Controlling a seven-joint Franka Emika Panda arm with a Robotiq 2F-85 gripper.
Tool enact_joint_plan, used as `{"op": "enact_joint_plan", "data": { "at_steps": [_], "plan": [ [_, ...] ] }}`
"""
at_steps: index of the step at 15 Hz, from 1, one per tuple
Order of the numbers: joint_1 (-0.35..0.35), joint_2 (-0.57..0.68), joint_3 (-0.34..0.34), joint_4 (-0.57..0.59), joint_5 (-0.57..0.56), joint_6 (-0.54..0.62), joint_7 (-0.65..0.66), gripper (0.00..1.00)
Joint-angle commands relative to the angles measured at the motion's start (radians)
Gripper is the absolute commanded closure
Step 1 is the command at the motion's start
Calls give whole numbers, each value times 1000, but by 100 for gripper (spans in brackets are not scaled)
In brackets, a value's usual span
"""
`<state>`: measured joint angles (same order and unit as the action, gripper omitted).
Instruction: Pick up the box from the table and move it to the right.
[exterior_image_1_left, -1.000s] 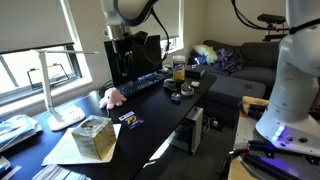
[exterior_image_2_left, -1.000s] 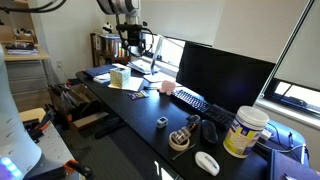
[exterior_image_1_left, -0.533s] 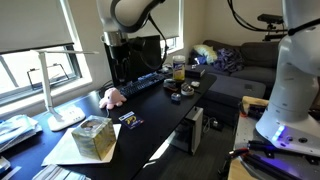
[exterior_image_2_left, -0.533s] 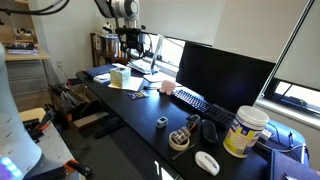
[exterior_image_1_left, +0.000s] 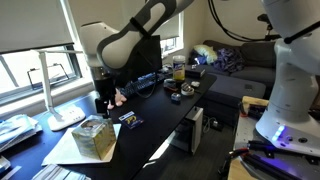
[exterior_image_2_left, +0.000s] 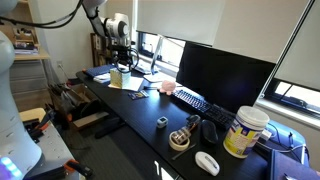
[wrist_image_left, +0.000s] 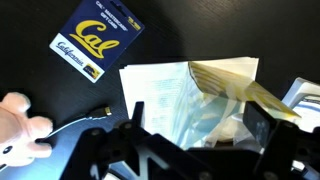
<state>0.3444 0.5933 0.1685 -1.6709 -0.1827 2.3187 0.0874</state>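
The part of the box to grasp is still a little farther outward than my gripper's open fingers, so my gripper should next move outward and slightly down to it and then close.
The box (exterior_image_1_left: 93, 137) is a yellowish-green and tan cube. It stands on a white sheet of paper (exterior_image_1_left: 62, 152) at the near end of the black table (exterior_image_1_left: 160, 115). It also shows in an exterior view (exterior_image_2_left: 118, 78) and in the wrist view (wrist_image_left: 228, 82). My gripper (exterior_image_1_left: 103, 103) hangs open and empty just above the box, also seen in an exterior view (exterior_image_2_left: 118, 62). In the wrist view my two fingers (wrist_image_left: 197, 130) stand apart on either side of the box's near part, not touching it.
A pink plush toy (exterior_image_1_left: 117, 97) (wrist_image_left: 18, 125) lies beside the gripper. A blue and yellow card (wrist_image_left: 98, 38) lies by the paper (wrist_image_left: 160, 95). A monitor (exterior_image_2_left: 220, 70), keyboard (exterior_image_2_left: 190, 100), white lamp (exterior_image_1_left: 72, 117), tub (exterior_image_2_left: 245, 132) and mouse (exterior_image_2_left: 206, 162) sit further along.
The arm has swung from high up near the monitor down and towards the box. The gripper now hangs low over it. The box has not moved.
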Motion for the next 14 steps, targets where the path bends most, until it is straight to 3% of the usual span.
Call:
{"op": "enact_joint_plan", "data": {
  "at_steps": [1, 9, 10, 11, 14],
  "plan": [
    [33, 66, -17, 81, 7, 26, 54, 0],
    [100, 168, -90, 190, -5, 9, 233, 0],
    [100, 186, -89, 206, 0, 3, 229, 25],
    [103, 200, -89, 222, 2, 4, 229, 26],
    [116, 228, -98, 252, -3, 1, 233, 47]
  ]
}}
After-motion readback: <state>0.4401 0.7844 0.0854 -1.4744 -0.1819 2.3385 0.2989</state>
